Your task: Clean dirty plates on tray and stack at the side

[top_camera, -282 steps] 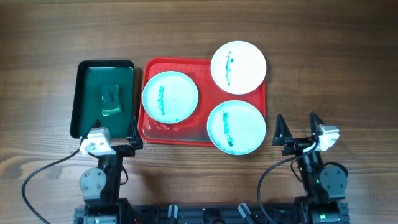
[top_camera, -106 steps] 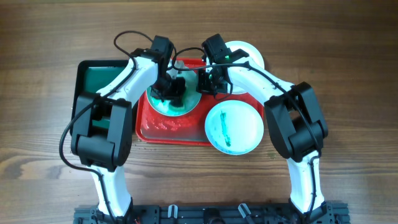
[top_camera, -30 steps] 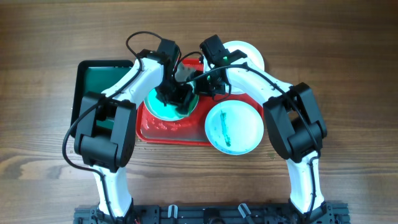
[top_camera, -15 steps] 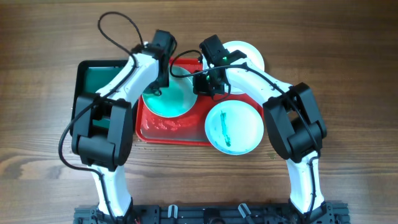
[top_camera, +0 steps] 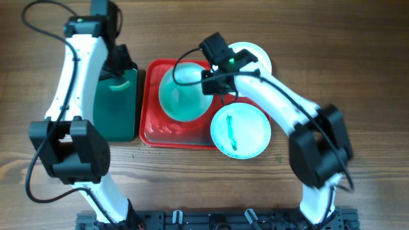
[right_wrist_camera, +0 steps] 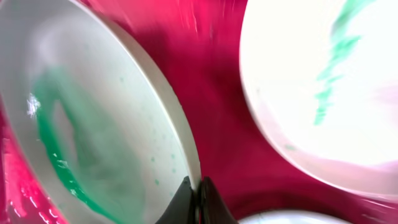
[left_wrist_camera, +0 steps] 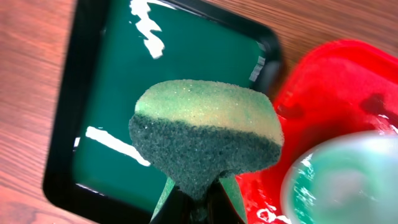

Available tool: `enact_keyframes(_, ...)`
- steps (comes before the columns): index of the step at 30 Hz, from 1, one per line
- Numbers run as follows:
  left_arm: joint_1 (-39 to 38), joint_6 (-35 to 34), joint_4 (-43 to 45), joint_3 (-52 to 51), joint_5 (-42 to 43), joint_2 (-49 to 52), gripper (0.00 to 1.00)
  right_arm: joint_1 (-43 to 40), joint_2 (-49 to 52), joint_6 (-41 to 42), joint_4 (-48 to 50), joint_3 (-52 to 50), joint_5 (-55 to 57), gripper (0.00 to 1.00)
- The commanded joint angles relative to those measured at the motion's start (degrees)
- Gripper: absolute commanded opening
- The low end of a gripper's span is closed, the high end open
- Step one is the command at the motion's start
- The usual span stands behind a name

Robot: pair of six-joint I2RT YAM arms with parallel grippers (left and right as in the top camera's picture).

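Observation:
The bare table is open past the third plate, so I will raise my right gripper, move it to the right in the overhead view, lower it and let go of the pale-aqua plate's rim.
The red tray (top_camera: 171,135) holds a pale-aqua plate (top_camera: 182,96) smeared teal, tilted up on its edge. My right gripper (top_camera: 206,83) is shut on that plate's rim; in the right wrist view the fingertips (right_wrist_camera: 198,194) pinch the white edge of the plate (right_wrist_camera: 93,124). A second dirty plate (top_camera: 241,131) with a teal streak overlaps the tray's front right corner. A third plate (top_camera: 255,56) sits at the back right, partly under the right arm, and shows its streak (right_wrist_camera: 329,68). My left gripper (left_wrist_camera: 196,200) is shut on a green sponge (left_wrist_camera: 208,137) over the green tray.
The dark green tray (top_camera: 105,121) with a black rim lies left of the red tray, its wet floor (left_wrist_camera: 186,62) glinting. Wet streaks mark the red tray's floor (left_wrist_camera: 336,81). Bare wooden table surrounds both trays.
My left arm has swung off the plate to the left and now holds the sponge over the green tray. The right gripper has tipped the gripped plate up and shifted it slightly right.

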Motion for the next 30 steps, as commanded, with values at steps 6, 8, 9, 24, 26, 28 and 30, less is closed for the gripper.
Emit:
enact_keyframes(6, 1.8, -0.7, 0.0, 0.7, 1.1, -1.5, 0.04, 14.3, -4.4, -0.7, -2.9, 1.0, 45.3, 0.04)
enact_keyframes(8, 1.8, -0.8, -0.2, 0.7, 2.3, -1.5, 0.04, 17.7, -4.4, -0.7, -2.9, 1.0, 54.4, 0.04)
enact_keyframes(9, 1.8, -0.7, -0.2, 0.7, 3.2, -1.5, 0.04, 18.8, -4.4, -0.7, -2.9, 1.0, 57.4, 0.04)
enact_keyframes(24, 1.8, -0.8, -0.2, 0.7, 5.2, -1.5, 0.04, 27.3, -4.5, -1.4, -0.4, 1.0, 85.6, 0.04)
enact_keyframes(26, 1.8, -0.7, -0.2, 0.7, 5.2, -1.5, 0.04, 27.5, -4.4, -1.4, -0.3, 1.0, 85.6, 0.04)
enact_keyframes(28, 1.8, -0.8, -0.2, 0.7, 5.2, -1.5, 0.04, 27.5, -4.4, -1.4, -0.3, 1.0, 85.5, 0.04)
enact_keyframes(30, 1.8, -0.7, -0.2, 0.7, 5.5, -1.5, 0.04, 27.5, -4.5, -1.4, -0.2, 1.0, 85.5, 0.04)
